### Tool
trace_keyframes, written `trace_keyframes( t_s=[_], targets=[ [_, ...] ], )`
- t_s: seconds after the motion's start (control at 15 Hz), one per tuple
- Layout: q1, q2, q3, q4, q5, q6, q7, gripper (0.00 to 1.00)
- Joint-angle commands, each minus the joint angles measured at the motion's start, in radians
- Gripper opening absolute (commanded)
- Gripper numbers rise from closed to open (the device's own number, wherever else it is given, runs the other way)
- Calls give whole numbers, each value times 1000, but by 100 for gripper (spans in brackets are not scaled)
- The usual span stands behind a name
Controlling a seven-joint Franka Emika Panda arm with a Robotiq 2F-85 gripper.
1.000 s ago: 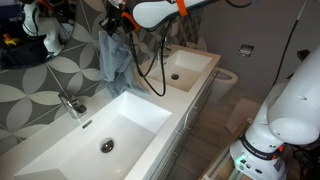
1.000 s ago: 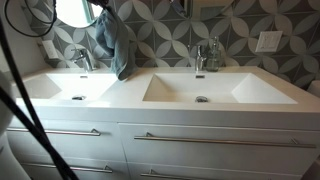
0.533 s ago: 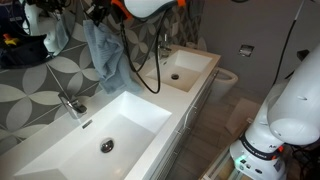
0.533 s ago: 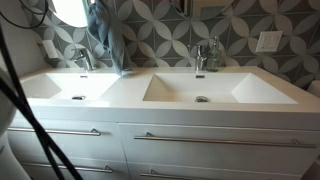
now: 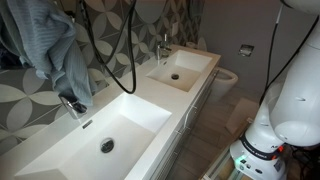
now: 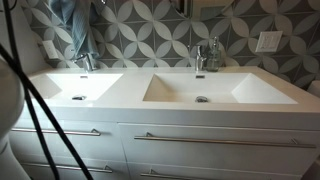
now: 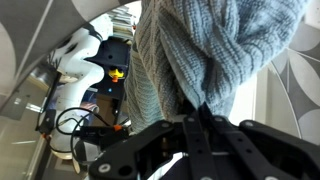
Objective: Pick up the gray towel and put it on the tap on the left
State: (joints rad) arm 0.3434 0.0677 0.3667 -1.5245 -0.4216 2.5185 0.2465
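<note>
I should lower my gripper toward the tap behind the near basin (image 5: 73, 105) and release the fold over it, as the bunched towel still hangs above in the air.
The gray towel (image 5: 52, 45) hangs in the air, bunched at its top, above the left tap (image 5: 72, 103) of the near basin. In the other exterior view the towel (image 6: 72, 20) hangs at the top edge, just above that same tap (image 6: 85, 60), and does not touch it. In the wrist view my gripper (image 7: 200, 112) is shut on a fold of the towel (image 7: 200, 45), which fills the upper part of the view. In both exterior views the gripper itself is out of frame above the towel.
A white double vanity (image 6: 130, 95) has two basins. The second tap (image 6: 200, 57) stands behind the right basin (image 6: 200, 92). Black cables (image 5: 112, 55) hang beside the towel. The patterned tiled wall (image 6: 150, 35) is close behind. The robot base (image 5: 285, 120) stands on a raised stand.
The towel has moved with my gripper along the wall, away from the middle of the vanity, to above the left tap, and it has risen. My grip on it has not changed.
</note>
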Motion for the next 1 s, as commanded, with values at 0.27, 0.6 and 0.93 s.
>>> trace_keyframes(
  t_s=[0.27, 0.6, 0.93],
  targets=[
    [73, 206, -12, 182, 179, -124, -121, 2],
    [103, 256, -29, 228, 214, -315, -97, 2],
    [93, 246, -19, 199, 187, -333, -88, 7]
  ],
)
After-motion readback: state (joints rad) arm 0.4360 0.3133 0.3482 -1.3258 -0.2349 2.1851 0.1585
